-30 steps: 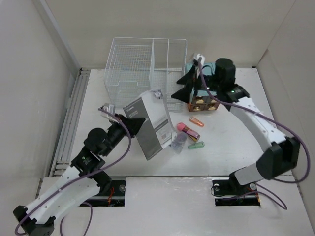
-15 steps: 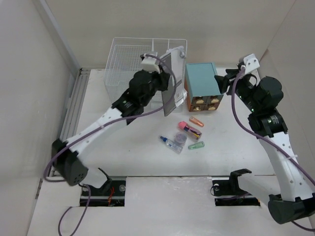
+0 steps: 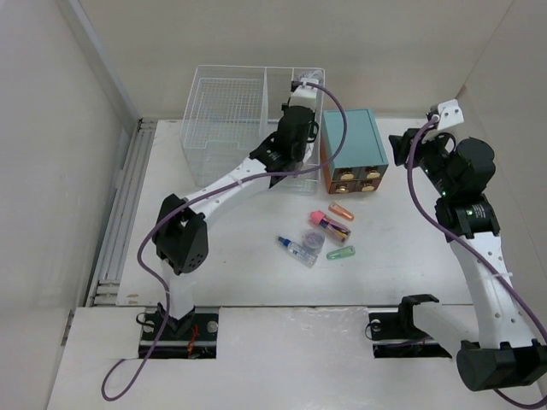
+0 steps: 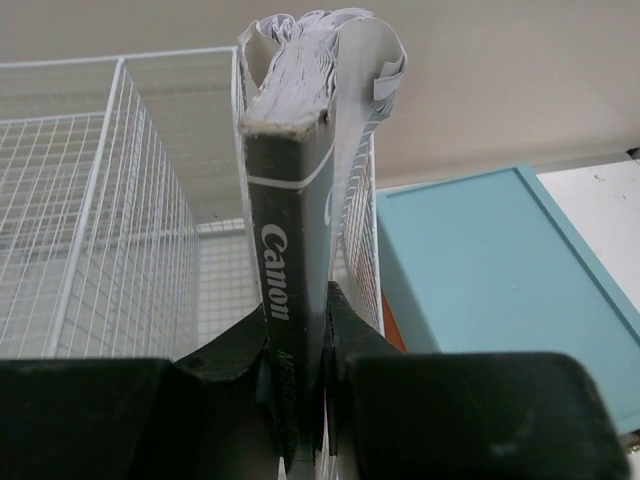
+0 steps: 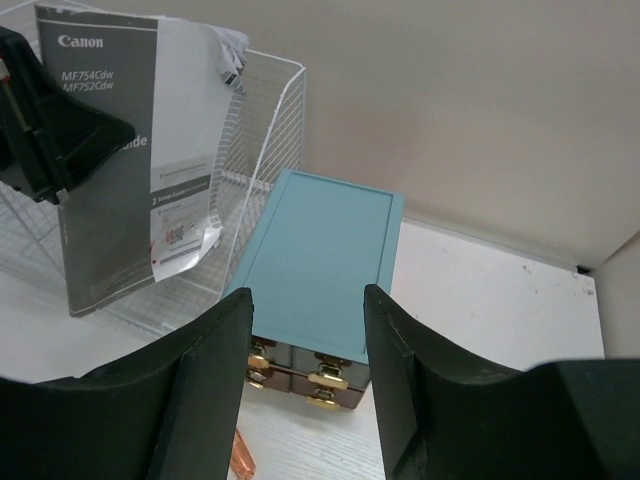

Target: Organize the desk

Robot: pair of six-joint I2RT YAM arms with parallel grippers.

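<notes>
The Canon manual's top is still above the basket's rim, so the robot's left gripper needs to tilt more level and lower the manual into the basket's narrow section (image 4: 238, 268) next.
The desk (image 3: 239, 256) is a white tabletop. My left gripper (image 4: 298, 330) is shut on the spine of a grey Canon manual (image 4: 290, 230), holding it upright over the white wire basket (image 4: 100, 200), by the narrow right compartment. The right wrist view shows the manual (image 5: 130, 150) hanging against the basket's side with the left gripper (image 5: 60, 130) at its edge. My right gripper (image 5: 307, 340) is open and holds nothing. It hovers above and to the right of the teal-topped drawer box (image 5: 320, 250); in the top view it (image 3: 402, 147) is apart from the box (image 3: 350, 145).
Small items lie on the desk in front of the drawer box: an orange marker (image 3: 341, 209), a pink-topped bottle (image 3: 327, 225), a green item (image 3: 341, 253) and a clear blue-tipped bottle (image 3: 297, 249). Pale panels wall the desk. The basket (image 3: 231, 120) stands at the back.
The left arm has swung the manual from the near left of the desk up to the basket. The right gripper has pulled back right from the drawer box and narrowed.
</notes>
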